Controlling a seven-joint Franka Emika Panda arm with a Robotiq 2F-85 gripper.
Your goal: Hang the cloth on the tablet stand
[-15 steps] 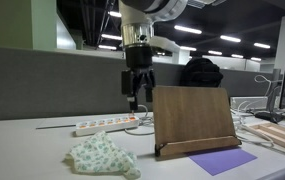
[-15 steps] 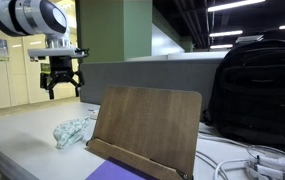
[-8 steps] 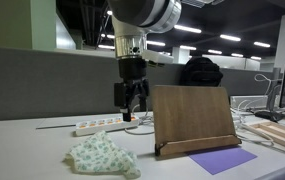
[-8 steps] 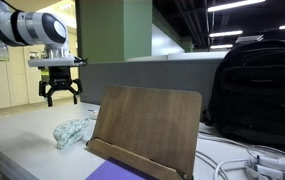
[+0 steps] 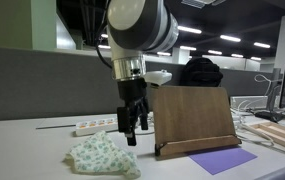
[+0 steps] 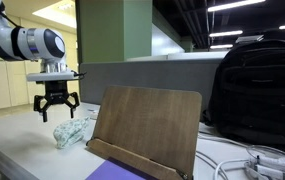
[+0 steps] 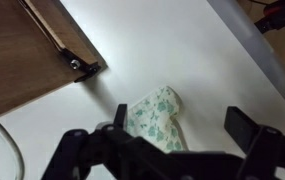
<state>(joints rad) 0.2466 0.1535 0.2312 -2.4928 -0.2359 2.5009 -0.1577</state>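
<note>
My open gripper comes down around the corner of the cloth (image 7: pixel 163 108) below it next, since its fingers still hover clear above the crumpled fabric.
The cloth (image 5: pixel 101 155), a pale cream-green speckled rag, lies crumpled on the white table; it also shows in an exterior view (image 6: pixel 72 131) and in the wrist view (image 7: pixel 157 117). The tablet stand (image 5: pixel 193 120), an upright brown wooden board with a bottom ledge, stands beside it and shows in an exterior view (image 6: pixel 144 129); its corner shows in the wrist view (image 7: pixel 27 55). My gripper (image 5: pixel 130 133) is open and empty, hovering just above the cloth in both exterior views (image 6: pixel 57 113). In the wrist view the cloth lies between the open fingers (image 7: pixel 182 122).
A white power strip (image 5: pixel 97 126) lies behind the cloth. A flat purple sheet (image 5: pixel 222 160) lies in front of the stand. A black backpack (image 6: pixel 252 82) stands behind the stand, with cables (image 6: pixel 247 160) near it. A grey partition wall (image 5: pixel 42 85) runs behind the table.
My gripper has moved down from higher up above the table to just above the cloth. It stayed open. The cloth and stand have not moved.
</note>
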